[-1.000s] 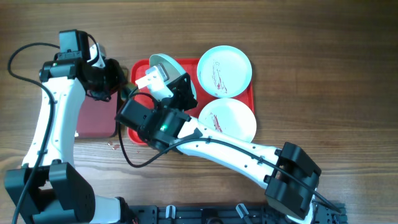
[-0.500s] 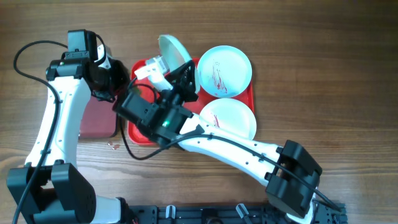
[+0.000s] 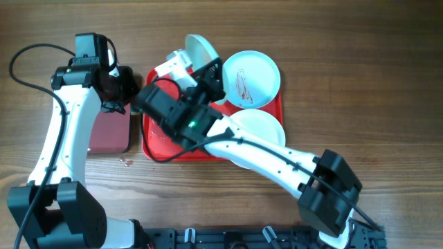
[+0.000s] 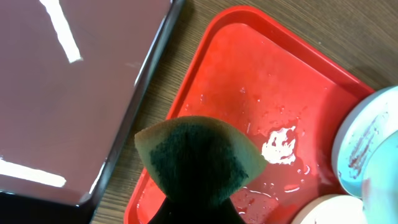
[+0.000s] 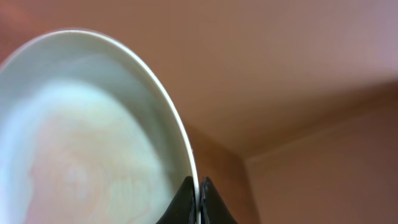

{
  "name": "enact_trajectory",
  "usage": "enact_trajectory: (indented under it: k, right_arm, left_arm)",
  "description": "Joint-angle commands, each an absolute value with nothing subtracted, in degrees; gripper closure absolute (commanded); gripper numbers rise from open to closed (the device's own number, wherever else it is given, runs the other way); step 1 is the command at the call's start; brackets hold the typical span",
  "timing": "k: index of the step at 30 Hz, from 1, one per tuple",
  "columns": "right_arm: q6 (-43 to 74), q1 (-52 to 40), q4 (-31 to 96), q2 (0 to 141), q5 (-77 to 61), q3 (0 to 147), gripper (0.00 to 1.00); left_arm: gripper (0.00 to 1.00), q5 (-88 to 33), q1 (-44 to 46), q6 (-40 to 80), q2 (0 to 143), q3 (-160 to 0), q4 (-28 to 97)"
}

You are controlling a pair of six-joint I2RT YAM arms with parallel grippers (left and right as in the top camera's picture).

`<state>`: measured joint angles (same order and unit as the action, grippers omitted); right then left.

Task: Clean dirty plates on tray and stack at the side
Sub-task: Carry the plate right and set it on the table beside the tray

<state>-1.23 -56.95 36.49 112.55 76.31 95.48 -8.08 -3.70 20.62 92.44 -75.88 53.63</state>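
Observation:
I need to swing the pale plate in my right gripper past the mint-blue plate point(image 3: 249, 77) to the empty tabletop beside the tray next. Then I need to turn it flat, lower it and let it go.
My right gripper point(image 3: 210, 75) is shut on the rim of a pale plate point(image 3: 199, 48) and holds it on edge above the back of the red tray point(image 3: 158, 146). In the right wrist view the fingers point(image 5: 199, 194) pinch that plate's rim point(image 5: 93, 124). A mint-blue plate point(image 3: 249, 77) with red smears lies at the tray's back right, and a white plate point(image 3: 261, 131) at its front right. My left gripper point(image 3: 127, 88) is shut on a green and yellow sponge point(image 4: 196, 158) over the tray's left edge point(image 4: 249, 81).
A smaller black-rimmed maroon tray point(image 3: 107, 131) lies left of the red tray, also seen in the left wrist view point(image 4: 62, 93). Water drops point(image 4: 280, 146) and a small puddle lie on the red tray's floor. The right arm point(image 3: 277, 162) stretches across the tray's front.
My right gripper has carried the plate up and toward the back right, away from the sponge. My left gripper has barely moved.

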Motion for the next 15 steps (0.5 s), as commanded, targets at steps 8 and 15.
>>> enact_trajectory:
  k: [8, 15]
  right_arm:
    - [16.7, -39.6, 49.5, 104.9, 11.1, 96.1, 0.96]
    - [16.5, -2.8, 57.9, 99.2, -7.5, 95.2, 0.96]
  left_arm:
    - [0.96, -7.3, -3.6, 20.4, 91.6, -76.0, 53.7]
    - [0.96, -9.1, -3.6, 20.4, 91.6, -76.0, 53.7]
